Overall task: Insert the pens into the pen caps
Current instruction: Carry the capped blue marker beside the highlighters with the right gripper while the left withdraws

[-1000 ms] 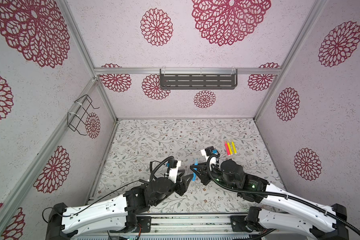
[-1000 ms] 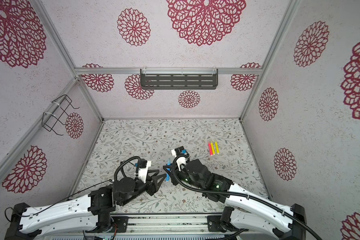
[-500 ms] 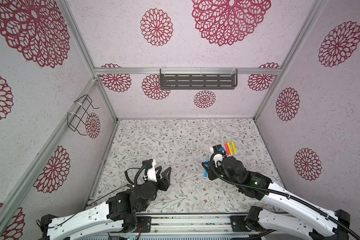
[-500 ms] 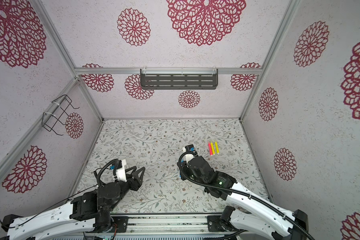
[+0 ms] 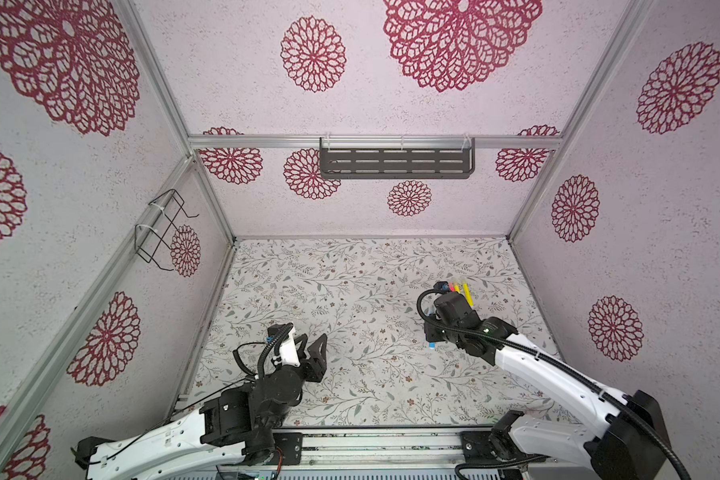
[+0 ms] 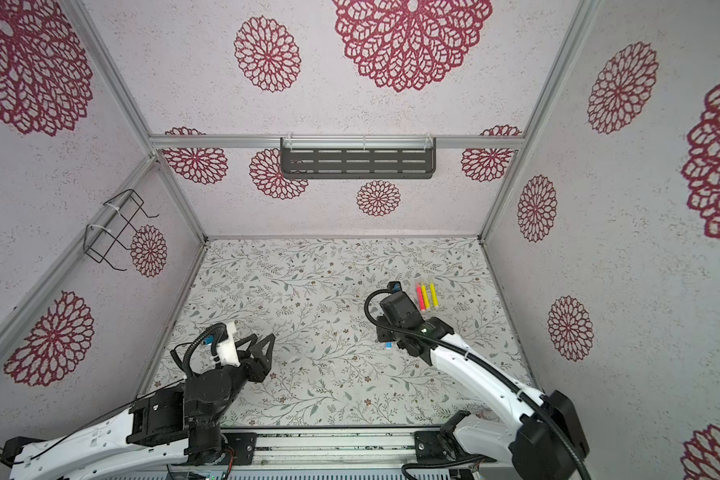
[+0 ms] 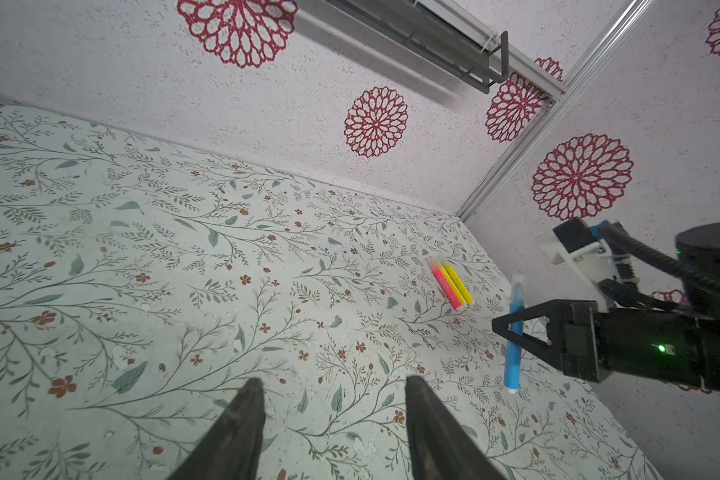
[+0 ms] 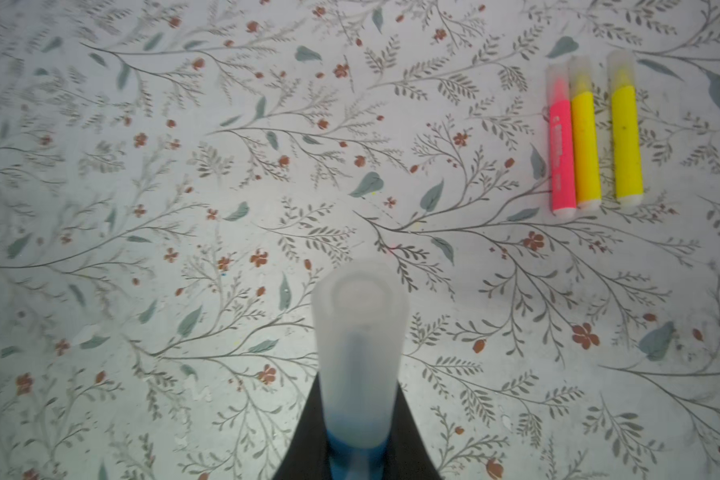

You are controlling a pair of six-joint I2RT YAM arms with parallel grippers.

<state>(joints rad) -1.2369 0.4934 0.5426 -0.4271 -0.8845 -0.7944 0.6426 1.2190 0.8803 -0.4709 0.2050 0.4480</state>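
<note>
I need to move my right gripper outward and down next and let go of the blue pen on the tabletop beside the pink pen (image 8: 561, 153), because the blue pen already has its cap on.
My right gripper (image 7: 510, 328) is shut on the blue pen (image 7: 512, 357), which wears a clear pen cap (image 8: 360, 332) on its far end. Only the pen's lower blue end (image 5: 432, 345) shows under the right wrist in both top views. On the floral table by the right wall, a pink pen (image 8: 561, 153) and two yellow pens (image 8: 585, 145) (image 8: 626, 141) lie side by side, each with a clear cap (image 8: 557, 85). They lie just beyond the right gripper (image 6: 387, 332). My left gripper (image 7: 333, 382) hangs open and empty over the near left of the table (image 5: 314, 340).
A dark slotted shelf (image 5: 395, 163) hangs on the back wall and a wire holder (image 5: 163, 228) on the left wall. The booth's patterned walls close the table on three sides, and a metal rail (image 5: 375, 440) runs along its near edge.
The two grippers were together at the table's middle. The left one has let go and drawn back to the near left, open. The right one has carried the capped blue pen towards the other pens.
</note>
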